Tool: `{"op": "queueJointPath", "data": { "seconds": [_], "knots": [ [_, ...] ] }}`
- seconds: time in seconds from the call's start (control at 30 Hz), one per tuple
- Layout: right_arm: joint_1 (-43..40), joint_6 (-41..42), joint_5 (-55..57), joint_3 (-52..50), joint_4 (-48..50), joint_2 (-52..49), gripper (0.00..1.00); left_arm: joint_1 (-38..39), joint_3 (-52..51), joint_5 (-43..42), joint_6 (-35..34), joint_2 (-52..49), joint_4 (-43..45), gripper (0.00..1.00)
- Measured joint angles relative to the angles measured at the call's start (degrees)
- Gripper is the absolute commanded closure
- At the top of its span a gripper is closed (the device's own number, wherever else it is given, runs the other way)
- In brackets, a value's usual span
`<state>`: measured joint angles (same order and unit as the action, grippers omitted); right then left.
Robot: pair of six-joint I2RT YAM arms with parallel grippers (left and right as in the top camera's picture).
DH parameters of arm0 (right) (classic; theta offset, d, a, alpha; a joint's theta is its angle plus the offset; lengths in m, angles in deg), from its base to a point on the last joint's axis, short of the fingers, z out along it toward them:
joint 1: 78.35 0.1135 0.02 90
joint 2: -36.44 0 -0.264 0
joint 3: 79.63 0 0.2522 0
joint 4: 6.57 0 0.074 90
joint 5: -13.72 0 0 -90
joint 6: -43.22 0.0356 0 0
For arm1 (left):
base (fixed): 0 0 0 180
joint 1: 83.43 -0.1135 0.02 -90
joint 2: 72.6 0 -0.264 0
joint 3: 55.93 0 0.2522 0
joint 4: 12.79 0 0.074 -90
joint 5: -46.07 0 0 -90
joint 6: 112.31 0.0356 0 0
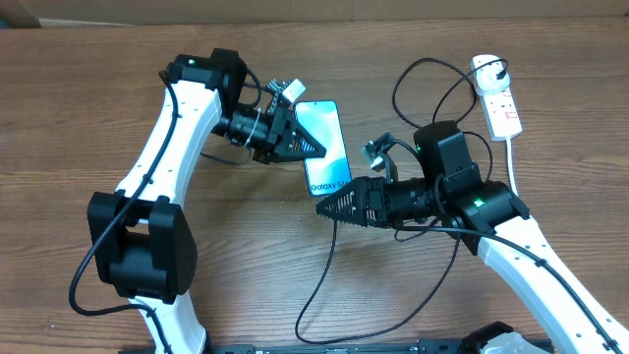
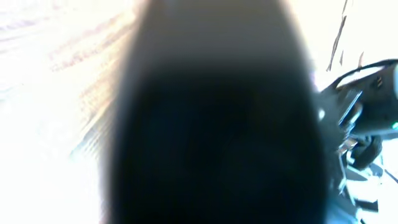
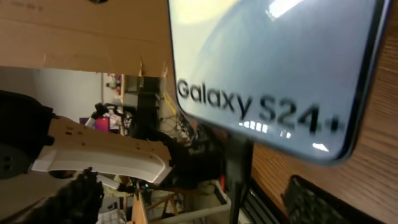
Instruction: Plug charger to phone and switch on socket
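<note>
The connector [image 3: 238,155] already meets the phone, so next I need to lower the raised phone in my left gripper onto the wooden tabletop below and release the phone's long edge.
The phone [image 1: 327,138] shows its lit teal screen near the middle of the table, dark text at its near short edge. My left gripper [image 1: 303,146] is shut on the phone's left long edge. The left wrist view is filled by a blurred dark mass [image 2: 211,124]. The charger cable [image 1: 324,256] runs from a loop at the front up to that near edge, where its black connector [image 3: 238,155] meets the phone [image 3: 273,68]. My right gripper [image 1: 322,207] stands open just below that edge, its fingers [image 3: 71,199] wide on either side of the cable. The socket [image 1: 499,98] lies at the far right.
A thick white cord [image 1: 513,157] runs from the socket toward the right arm. A black plug [image 1: 488,70] sits in the socket's far end, its cable looping on the table and passing under the right arm. A cardboard wall [image 1: 295,8] lines the back edge.
</note>
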<state>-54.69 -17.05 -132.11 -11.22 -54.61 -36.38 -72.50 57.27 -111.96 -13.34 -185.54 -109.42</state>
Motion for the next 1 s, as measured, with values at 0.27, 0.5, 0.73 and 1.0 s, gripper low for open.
{"op": "queueJointPath", "data": {
  "seconds": [0.27,0.5,0.73,1.0],
  "knots": [
    [0.0,0.04,11.8,0.0,-9.22,0.0,0.0,-1.7,0.0,0.59,-8.33,0.0,8.81,0.96],
    [0.0,0.5,26.21,0.0,-14.45,0.0,0.0,-1.81,0.0,7.08,-15.13,0.0,15.15,0.96],
    [0.0,0.68,33.48,0.0,-16.92,0.0,0.0,-1.81,0.0,11.93,-18.58,-0.02,19.65,0.96],
    [0.0,0.72,35.34,0.0,-17.25,0.0,0.0,-1.27,0.0,15.8,-20.87,-3.91,19.85,0.95]
  ]
}}
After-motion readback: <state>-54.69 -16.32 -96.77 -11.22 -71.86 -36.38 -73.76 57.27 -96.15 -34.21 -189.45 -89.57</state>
